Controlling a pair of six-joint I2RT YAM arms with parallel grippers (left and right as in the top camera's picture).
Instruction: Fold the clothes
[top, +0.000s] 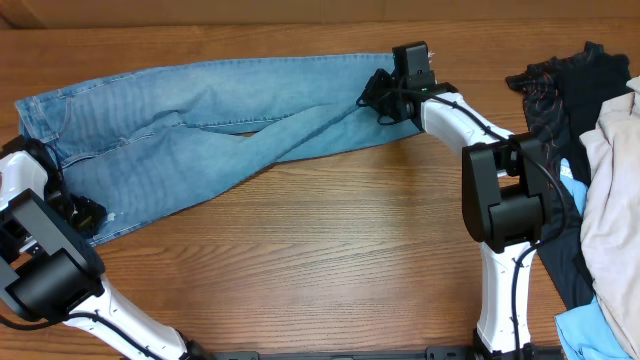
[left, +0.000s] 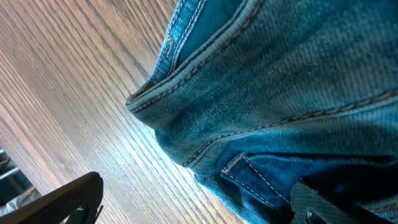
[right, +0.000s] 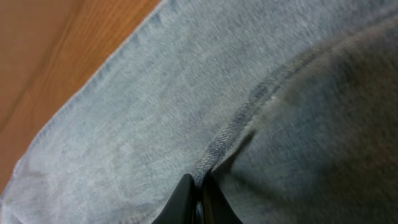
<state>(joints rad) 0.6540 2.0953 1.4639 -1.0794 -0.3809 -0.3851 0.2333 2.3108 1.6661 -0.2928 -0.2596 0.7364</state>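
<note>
One leg of the jeans overlaps the other, so the robot's right gripper should pull the fold of the jeans back and to the right in the overhead view and let go of it over the bare wood.
The light blue denim jeans (top: 210, 125) lie spread across the far half of the table, waistband at the left and leg ends at the right. My right gripper (top: 381, 98) rests on the leg end and is shut on a pinched ridge of the jeans (right: 155, 118); its fingertips (right: 199, 190) are pressed together on the seam. My left gripper (top: 72, 213) is at the jeans' lower left corner. It is open (left: 196, 208), with one finger over bare wood and the other over the stitched waist denim (left: 267, 81).
A dark patterned garment (top: 560, 90), a beige cloth (top: 612, 190) and a light blue cloth (top: 590, 335) are piled at the right edge. The wooden table (top: 320, 260) shows bare in front of the jeans. The right arm's base (top: 449, 351) stands at the bottom edge, right of centre.
</note>
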